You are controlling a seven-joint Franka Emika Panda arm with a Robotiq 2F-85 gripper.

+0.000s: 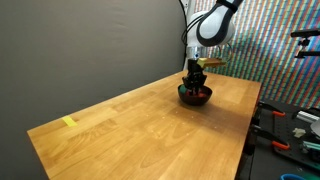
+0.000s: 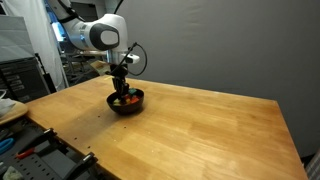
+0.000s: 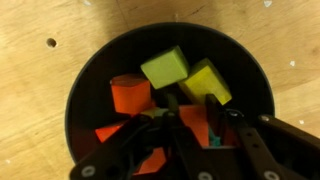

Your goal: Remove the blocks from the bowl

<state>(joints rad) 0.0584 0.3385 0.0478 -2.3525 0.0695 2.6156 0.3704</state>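
My gripper needs to lift the orange block past the bowl's rim next, then move toward the right in the wrist view and lower the block, because there is bare table beside the bowl [image 1: 226,94] [image 3: 296,95].
The small black bowl [image 3: 85,80] sits on the wooden table and shows in both exterior views [image 1: 197,98] [image 2: 128,104]. In the wrist view it holds a green block [image 3: 165,67], a yellow block [image 3: 207,82], a red-orange block [image 3: 130,95] and more orange pieces lower down. My gripper [image 3: 192,112] is lowered into the bowl [image 1: 196,86] [image 2: 123,90]. Its two fingers sit close together, against both sides of an orange block [image 3: 192,128]. The fingers hide part of the bowl's contents.
A flat yellow tape strip [image 1: 69,122] lies near the table's far corner. A bench with tools and cables [image 1: 290,125] stands past one table edge, and more clutter [image 2: 18,110] sits beside the other. A grey wall is behind.
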